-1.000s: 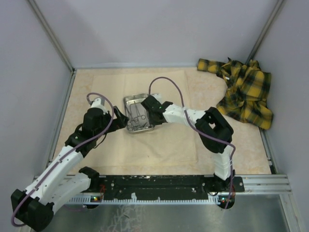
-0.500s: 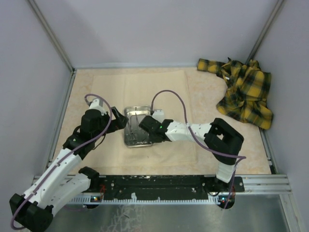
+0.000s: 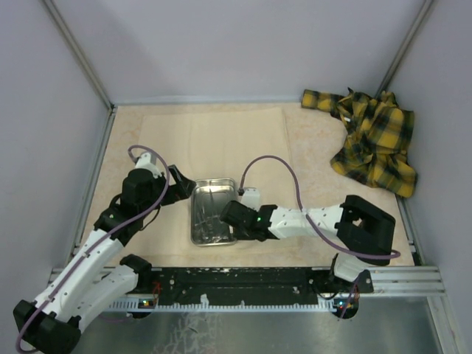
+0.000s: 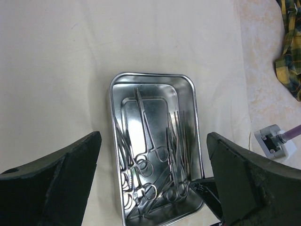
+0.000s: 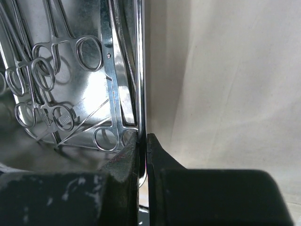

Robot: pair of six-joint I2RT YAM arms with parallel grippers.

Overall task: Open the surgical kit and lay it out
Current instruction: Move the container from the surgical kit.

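Note:
My right gripper slides the tray slightly back toward the near cloth strip [image 3: 220, 254], which lies clear between gripper and black rail, and releases the tray's rim next.
The shiny steel tray [image 3: 200, 234] lies on the pale beige cloth wrap [image 3: 221, 136], near the front middle of the table. Several thin metal forceps and clamps [image 4: 150, 165] lie inside it. My right gripper [image 3: 234, 219] is shut on the tray's right rim [image 5: 140, 84], one finger inside the wall and one outside. My left gripper [image 3: 179, 184] is open and empty, just left of the tray's far corner; in the left wrist view its fingers [image 4: 61, 183] stand either side of the tray [image 4: 115, 89] above it.
A yellow-and-black plaid cloth [image 3: 372, 140] lies bunched at the back right corner. Grey walls close in the table on three sides. The black rail with the arm bases [image 3: 243, 284] runs along the near edge.
My right gripper has dragged the tray toward the near edge, from mid-cloth to the front. My left gripper followed it a little toward the front.

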